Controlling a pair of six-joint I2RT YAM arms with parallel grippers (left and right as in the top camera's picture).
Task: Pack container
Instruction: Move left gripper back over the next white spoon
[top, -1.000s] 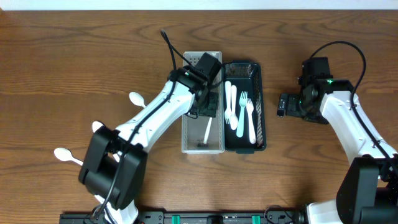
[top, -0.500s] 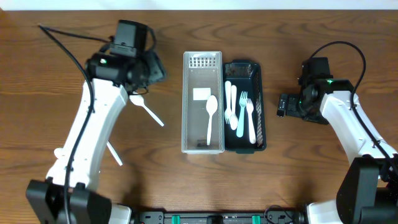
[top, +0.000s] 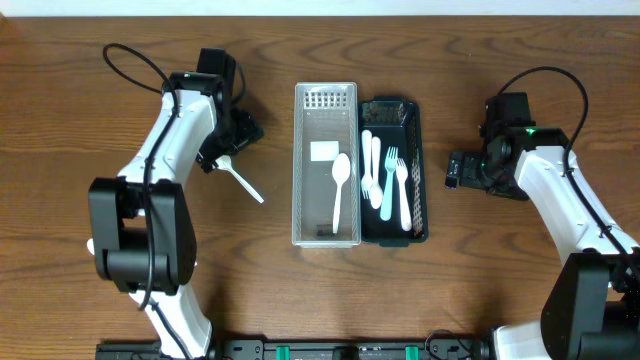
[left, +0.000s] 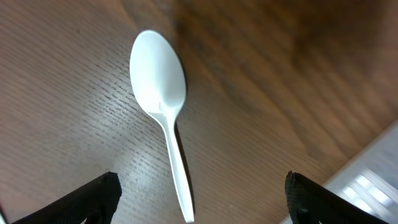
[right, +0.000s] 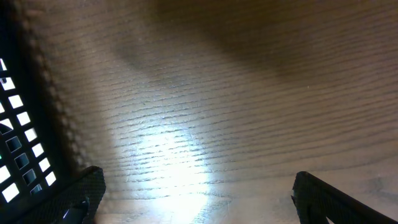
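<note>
My left gripper lowers onto the handle just behind the bowl (top: 236, 175) (left: 170, 135) next and closes, since the spoon's handle lies below it, running between its open fingers.
A white plastic spoon (top: 240, 178) lies on the wooden table left of the white tray (top: 304, 200). In the left wrist view the spoon (left: 160, 87) lies bowl up, with its handle running down between my fingers. My left gripper (top: 236, 137) hovers over it, open and empty (left: 199, 208). The white tray holds one white spoon (top: 340, 186) and a white label. The black tray (top: 420, 190) beside it holds a white spoon and three forks (top: 394, 180). My right gripper (top: 453, 169) is open and empty (right: 199, 199) over bare table, right of the black tray.
The white tray's corner (left: 373, 177) shows at the lower right of the left wrist view. The black tray's mesh wall (right: 12, 149) is at the left edge of the right wrist view. My left arm's base covers the table's left front.
My left arm has swung from above the white tray to the far left, leaving a spoon in that tray, and now sits over the loose spoon. The right arm has not moved.
</note>
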